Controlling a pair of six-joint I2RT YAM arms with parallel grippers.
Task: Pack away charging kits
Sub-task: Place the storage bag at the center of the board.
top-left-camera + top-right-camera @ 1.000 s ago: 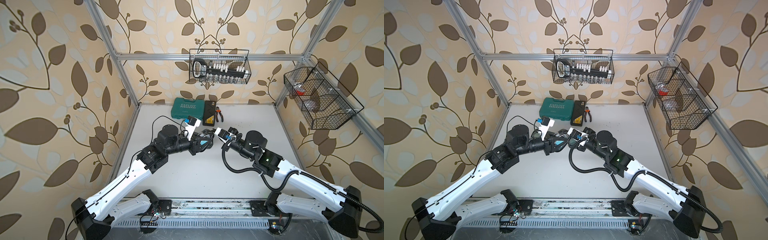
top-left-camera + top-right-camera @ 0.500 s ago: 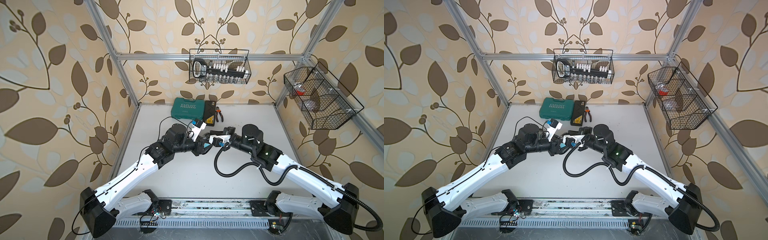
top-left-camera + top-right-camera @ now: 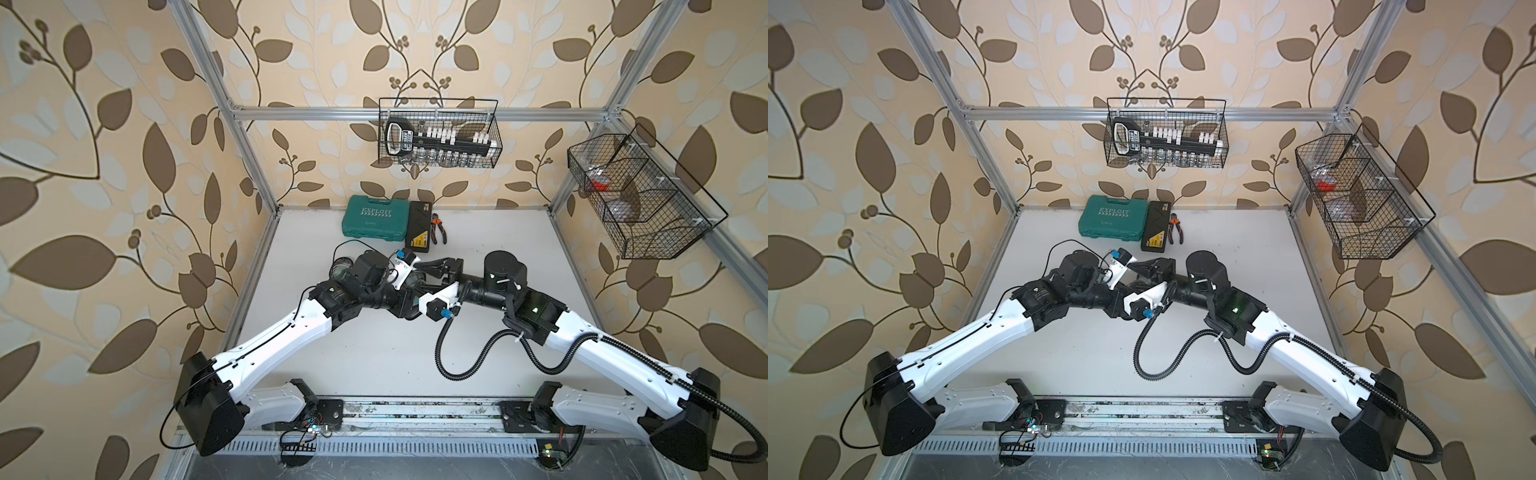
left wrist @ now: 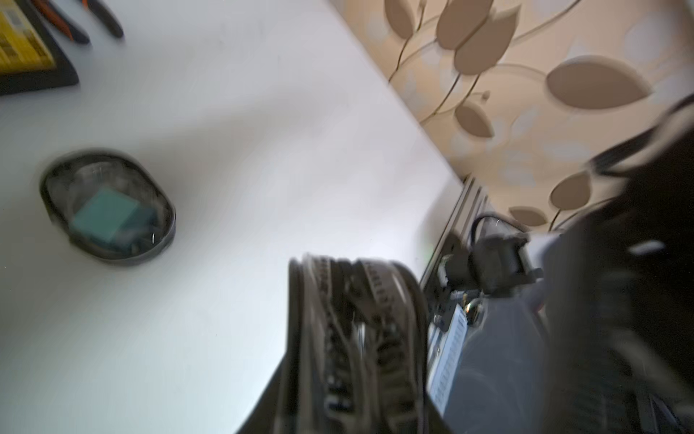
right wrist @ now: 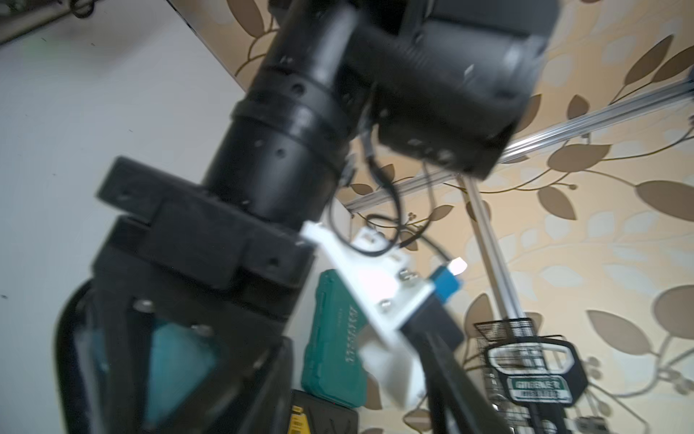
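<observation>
The bare tabletop below my left gripper, beside the third pouch, has room for another one. My left gripper will next lower the zip pouch onto it and let go.
My left gripper [image 4: 356, 406] is shut on a black-rimmed clear zip pouch [image 4: 356, 330], which shows edge-on with its zipper facing the left wrist camera. The right wrist view shows a teal plug adapter [image 5: 176, 368] inside that pouch. My right gripper [image 5: 364, 406] stands open right beside it, its fingers [image 5: 450, 379] spread wide with nothing between them. In both top views the two grippers meet above the table's middle, left gripper [image 3: 409, 286] and right gripper [image 3: 434, 269]. A second pouch [image 4: 109, 208] with a teal adapter lies on the table. Black cables show along both arms.
A teal EXPLOIT case [image 3: 374, 218], a black case with a yellow label [image 3: 419, 232] and pliers [image 3: 438, 228] lie at the table's back. Wire baskets hang on the back wall [image 3: 438, 137] and the right wall [image 3: 636, 195]. A round clear thing [image 3: 341, 268] sits by my left arm.
The right gripper's jaws have opened from shut. Both arms have drawn closer together, their grippers moving a little toward the front; the left gripper has kept its hold on the pouch.
</observation>
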